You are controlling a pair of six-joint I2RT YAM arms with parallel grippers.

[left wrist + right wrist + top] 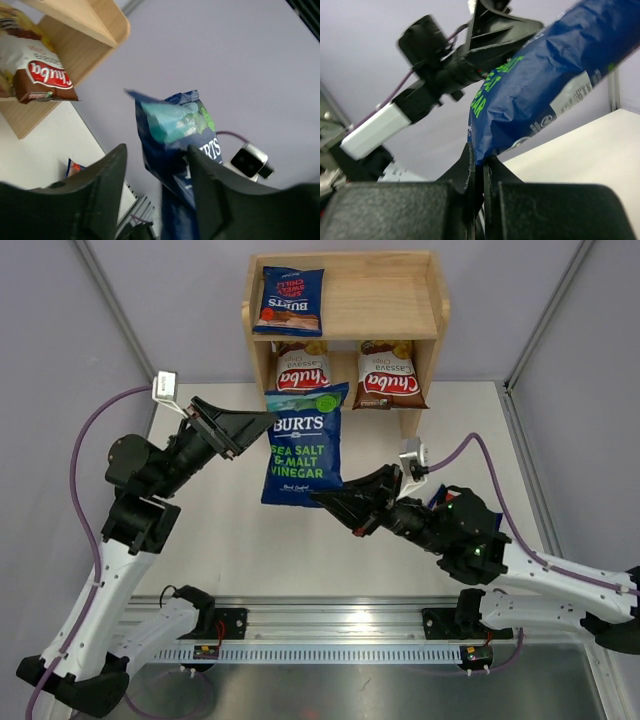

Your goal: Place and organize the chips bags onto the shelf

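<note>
The right gripper carries the held bag outward onto the shelf's top level beside the second Burts bag next and releases it there, since bare wood shows there.
A dark blue Burts chips bag (305, 445) (175, 125) (545, 85) hangs in the air in front of the shelf (400, 295). My right gripper (320, 498) (479, 161) is shut on its bottom edge. My left gripper (266, 421) (157, 167) stands open at the bag's top left corner, with the bag between its fingers and resting against one of them. On the top tier a second Burts bag (288, 300) lies at the left. Two brown Chuba bags (303, 365) (389, 375) (42, 75) sit side by side on the lower tier.
A corner of another blue bag (438, 500) (74, 166) peeks out on the table (220, 530) behind my right arm. The right half of the shelf's top tier shows bare wood. Grey walls close in on both sides.
</note>
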